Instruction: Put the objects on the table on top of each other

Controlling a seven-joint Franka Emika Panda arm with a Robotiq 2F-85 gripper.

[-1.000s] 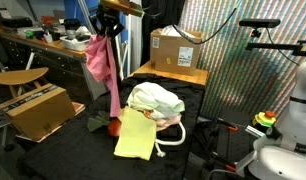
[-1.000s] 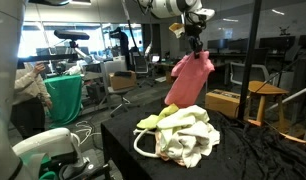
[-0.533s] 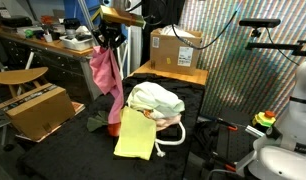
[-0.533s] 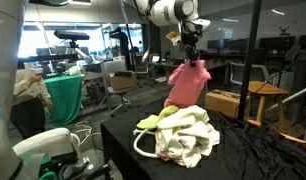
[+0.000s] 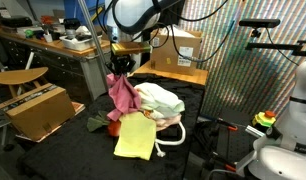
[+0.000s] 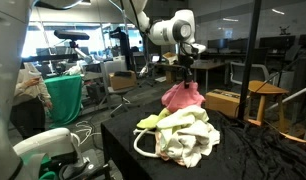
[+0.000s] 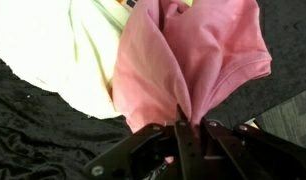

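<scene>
The pink cloth (image 5: 122, 96) comes down a little in my gripper onto the pile beside the white-green cloth for release next, because its lower folds already rest there.
My gripper (image 5: 119, 68) is shut on a pink cloth (image 5: 122, 96), which hangs bunched from the fingers with its lower part touching the pile. The pile has a white-green cloth (image 5: 158, 99) and a yellow cloth (image 5: 136, 137) on the black-covered table (image 5: 63, 150). In an exterior view the gripper (image 6: 184, 76) holds the pink cloth (image 6: 181, 96) just behind the pale heap (image 6: 179, 132). In the wrist view the jaws (image 7: 181, 127) pinch the pink cloth (image 7: 188, 60) over the pale cloth (image 7: 68, 50).
A cardboard box (image 5: 176, 49) stands at the table's far end, another box (image 5: 35, 109) on a stand beside it. A white cord loop (image 6: 143, 146) lies by the pile. A round stool (image 5: 18, 77) and a cluttered bench (image 5: 43, 42) are behind.
The gripper has come down and toward the pile with the pink cloth. The cloth hung stretched down before, its lower end already at the heap; now its lower part rests bunched against the heap.
</scene>
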